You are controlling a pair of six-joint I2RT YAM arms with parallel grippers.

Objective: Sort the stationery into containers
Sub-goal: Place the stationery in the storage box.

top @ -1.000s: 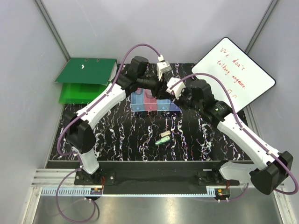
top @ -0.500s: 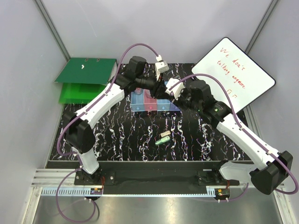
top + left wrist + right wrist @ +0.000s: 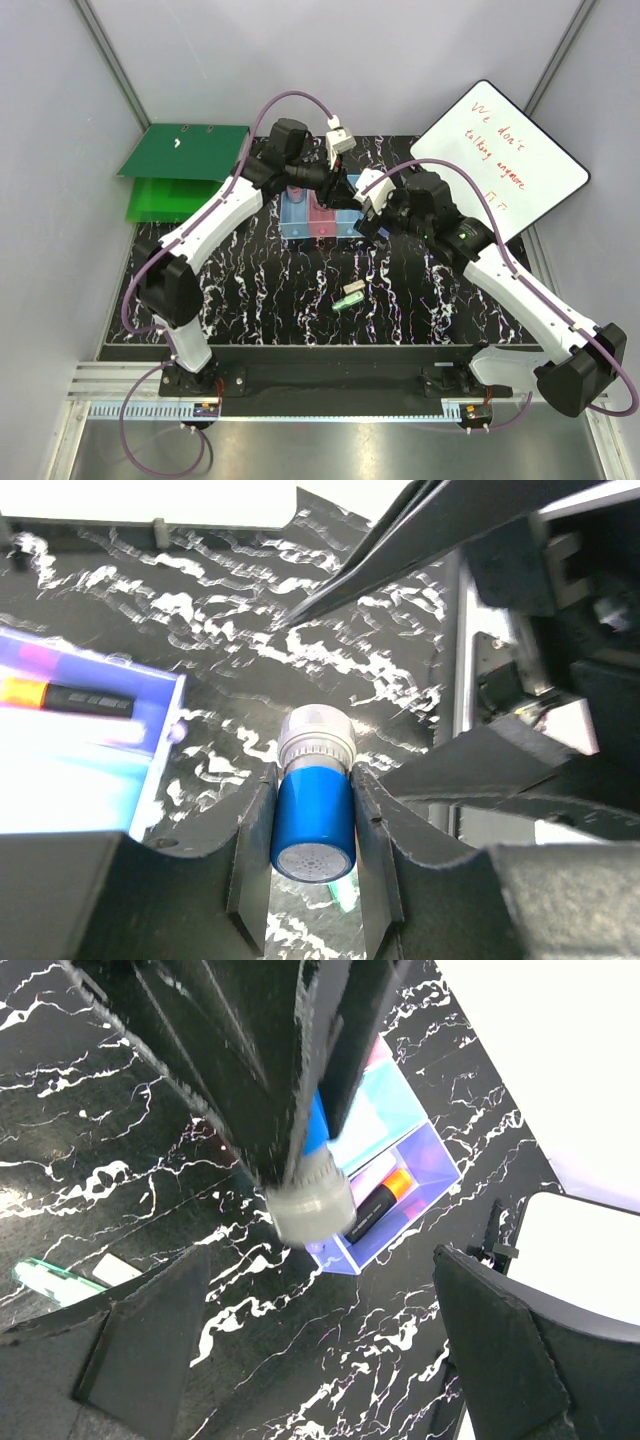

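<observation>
The pink bin (image 3: 321, 217) is below the left gripper, to its left in the top view. The gripper will next carry the blue tube over and down and let it go into the bin.
My left gripper (image 3: 315, 780) is shut on a blue tube (image 3: 314, 815) with a grey ribbed cap, held above the front right part of the containers (image 3: 318, 222). My right gripper (image 3: 320, 1255) stands wide open right below it, with nothing between its fingers; the capped blue tube (image 3: 308, 1198) hangs in front of it. The purple end bin (image 3: 398, 1210) holds an orange-and-black marker (image 3: 378, 1198), also seen as a marker (image 3: 70, 695) in the left wrist view. A green piece (image 3: 347, 302) and a beige piece (image 3: 353, 289) lie loose on the black marbled table (image 3: 250, 290).
Green binders (image 3: 180, 170) lie at the back left. A whiteboard (image 3: 500, 160) with red writing leans at the back right. Both arms meet over the right end of the bin row, close to each other.
My right gripper has opened wide. My left arm has drawn slightly back and left with the blue tube. The loose pieces have not moved.
</observation>
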